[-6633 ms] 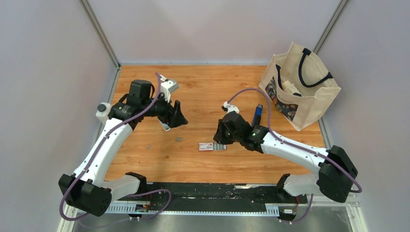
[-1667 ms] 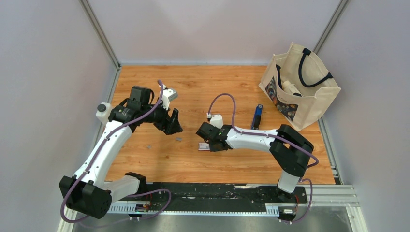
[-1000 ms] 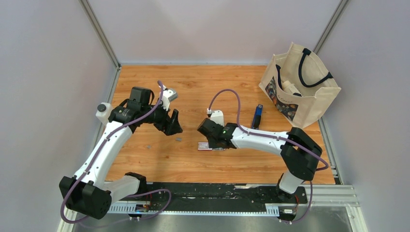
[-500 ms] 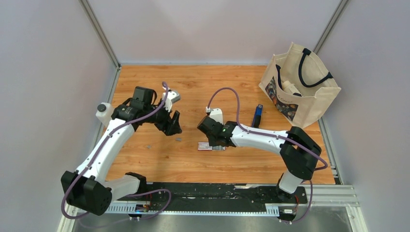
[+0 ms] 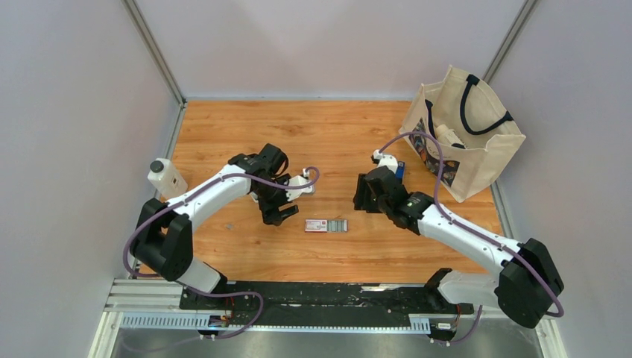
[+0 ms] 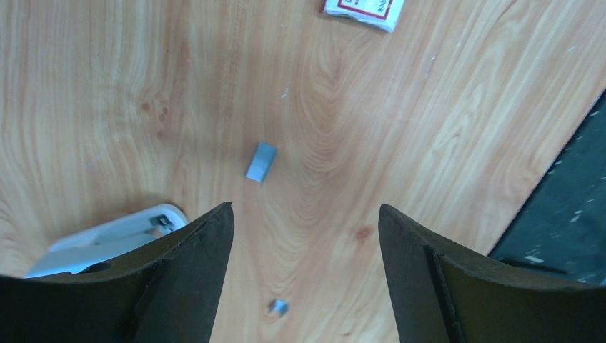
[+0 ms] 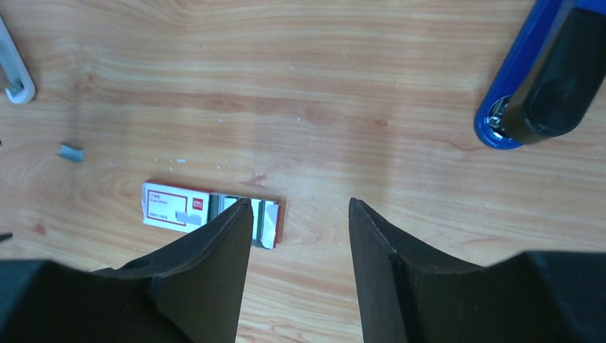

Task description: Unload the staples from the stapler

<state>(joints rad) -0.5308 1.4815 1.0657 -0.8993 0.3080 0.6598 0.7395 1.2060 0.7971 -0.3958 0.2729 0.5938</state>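
Observation:
The left gripper shifts over the thin silver strip and lowers next, since the strip lies below it, off its finger gap to the left in the wrist view.
The dark-blue stapler (image 7: 532, 78) lies at the upper right of the right wrist view; in the top view (image 5: 401, 169) it is half hidden behind my right wrist. The silver staples (image 5: 338, 225) lie against the pink-and-white box (image 5: 317, 225), and both show in the right wrist view, staples (image 7: 266, 218) and box (image 7: 175, 207). My right gripper (image 7: 300, 202) is open and empty, hovering between the staples and the stapler (image 5: 364, 200). My left gripper (image 6: 306, 209) is open and empty over a loose staple piece (image 6: 261, 161), left of the box (image 5: 276, 215).
A white flat tool (image 6: 107, 239) lies by my left finger. A tiny staple bit (image 6: 278, 307) lies between the left jaws. A canvas tote bag (image 5: 462, 134) stands at the back right. A small white bottle (image 5: 166, 177) stands at the table's left edge.
My left arm has come down lower over the table, beside the box. My right gripper has drawn back to the right, off the box and staples, toward the stapler.

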